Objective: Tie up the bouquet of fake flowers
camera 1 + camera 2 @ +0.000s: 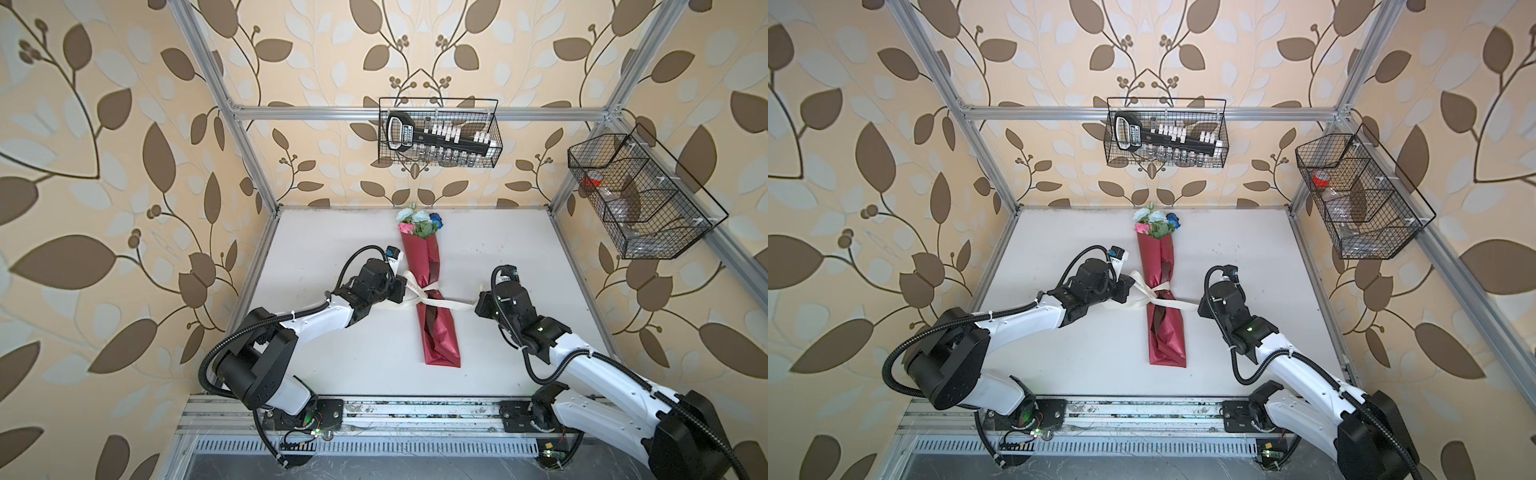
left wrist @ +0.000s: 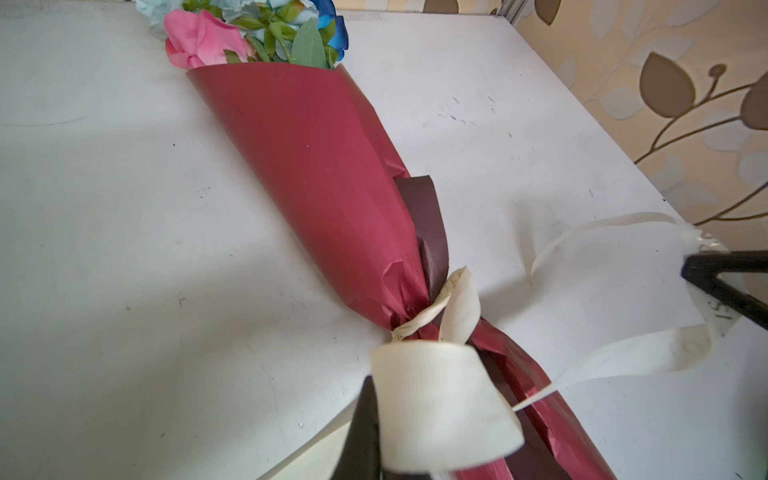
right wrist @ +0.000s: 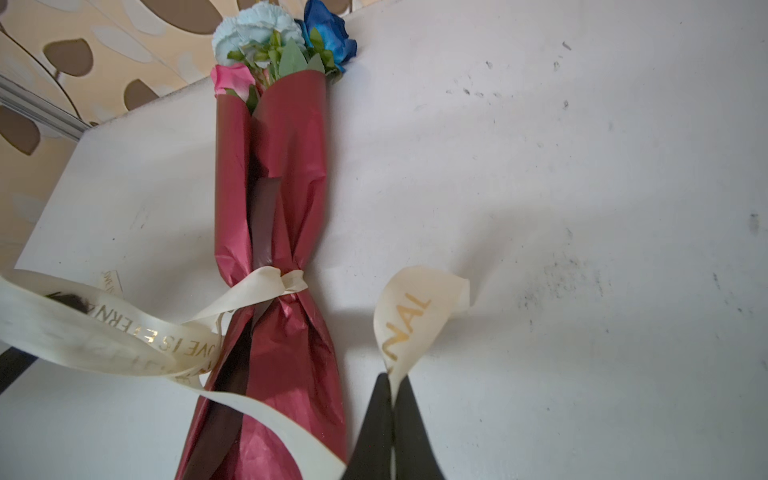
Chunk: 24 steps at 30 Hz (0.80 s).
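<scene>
My left gripper moves down and back over the tabletop (image 1: 405,321) beside the red wrapping next and releases the ribbon loop. The knot already cinches the wrapping's middle.
The bouquet of fake flowers (image 1: 415,220) (image 1: 1154,222) lies lengthwise mid-table, its pink, pale-blue and dark-blue blooms (image 2: 249,33) (image 3: 274,45) pointing to the back wall. A red wrapping sheet (image 1: 432,332) (image 2: 316,166) covers the stems. A cream printed ribbon (image 1: 424,293) (image 3: 286,282) is cinched in a knot around the wrapping's waist. My left gripper (image 1: 403,289) (image 2: 386,395) is just left of the knot, shut on a wide ribbon loop (image 2: 436,399). My right gripper (image 1: 478,305) (image 3: 392,376) is to the right of the bouquet, shut on the other ribbon tail (image 3: 415,316), drawn out sideways.
The white table (image 1: 353,353) carries only the bouquet. A wire basket (image 1: 440,133) with a black tool hangs on the back frame rail. A second wire basket (image 1: 640,195) hangs on the right rail. Aluminium posts (image 1: 249,158) stand at the table's corners.
</scene>
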Available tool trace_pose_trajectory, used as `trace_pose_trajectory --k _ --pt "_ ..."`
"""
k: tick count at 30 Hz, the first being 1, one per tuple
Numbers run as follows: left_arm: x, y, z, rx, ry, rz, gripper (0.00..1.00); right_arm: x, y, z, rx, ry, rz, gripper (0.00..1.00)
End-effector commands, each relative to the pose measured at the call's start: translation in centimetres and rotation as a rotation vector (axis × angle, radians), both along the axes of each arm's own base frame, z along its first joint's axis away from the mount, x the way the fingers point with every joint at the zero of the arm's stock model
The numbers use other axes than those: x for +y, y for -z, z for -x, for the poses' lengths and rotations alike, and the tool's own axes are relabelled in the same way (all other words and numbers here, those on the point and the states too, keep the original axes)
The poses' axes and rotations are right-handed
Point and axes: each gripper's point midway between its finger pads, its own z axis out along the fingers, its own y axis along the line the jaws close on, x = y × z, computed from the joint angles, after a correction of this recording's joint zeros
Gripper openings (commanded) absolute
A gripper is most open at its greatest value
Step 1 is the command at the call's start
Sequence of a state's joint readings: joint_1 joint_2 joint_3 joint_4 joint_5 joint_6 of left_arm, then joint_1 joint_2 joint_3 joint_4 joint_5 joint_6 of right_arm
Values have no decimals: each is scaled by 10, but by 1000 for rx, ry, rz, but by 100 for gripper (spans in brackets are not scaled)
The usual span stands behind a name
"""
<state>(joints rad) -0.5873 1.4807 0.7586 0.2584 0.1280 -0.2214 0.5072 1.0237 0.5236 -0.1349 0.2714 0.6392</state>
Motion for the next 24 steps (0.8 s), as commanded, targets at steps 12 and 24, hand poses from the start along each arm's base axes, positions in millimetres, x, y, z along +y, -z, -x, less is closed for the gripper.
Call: trace_pose_trajectory --k 12,24 --pt "12 21 41 50 2 16 0 12 23 -11 71 -28 5 0" --pt "-10 71 88 179 100 -17 14 5 -3 -41 -50 61 2 0"
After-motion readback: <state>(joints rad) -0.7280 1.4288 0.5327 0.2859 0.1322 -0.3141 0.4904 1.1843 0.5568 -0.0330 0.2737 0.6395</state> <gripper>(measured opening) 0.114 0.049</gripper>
